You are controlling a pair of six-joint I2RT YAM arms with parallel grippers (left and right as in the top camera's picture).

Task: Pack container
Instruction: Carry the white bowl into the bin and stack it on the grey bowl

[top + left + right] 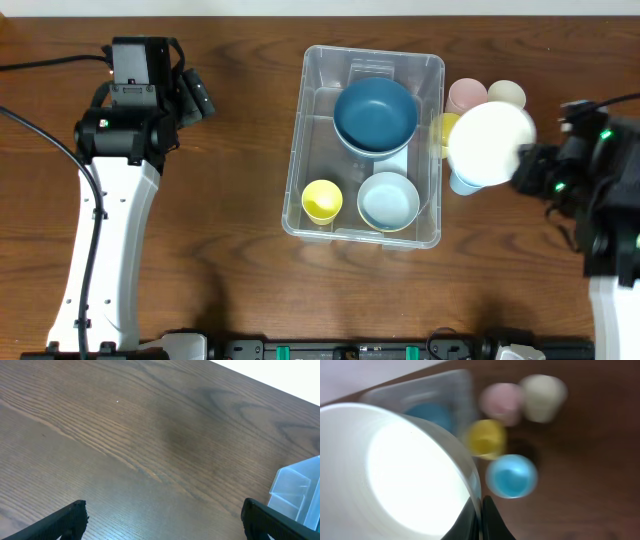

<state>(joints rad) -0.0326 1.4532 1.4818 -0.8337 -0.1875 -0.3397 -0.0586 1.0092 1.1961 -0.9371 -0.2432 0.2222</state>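
The white bowl (490, 142) should go over the container's side in the robot's right gripper and down into the empty light blue bowl in the container.
The clear plastic container (432, 150) stands at the table's middle. It holds a dark blue bowl (375, 112), a light blue bowl (388, 200) and a yellow cup (322, 200). My right gripper (522, 168) is shut on the rim of a white bowl (490, 142) and holds it just right of the container, above the loose cups. In the right wrist view the white bowl (395, 475) fills the left side, pinched at its rim by my fingers (481, 519). My left gripper (195, 95) is open and empty over bare wood at the far left; its fingers (162, 519) are spread wide.
Loose cups stand right of the container: pink (465, 93), cream (507, 93), yellow (443, 130) and light blue (462, 183). They also show blurred in the right wrist view: pink (501, 401), cream (542, 394), yellow (486, 437), blue (511, 476). A container corner (299, 489) shows by the left wrist.
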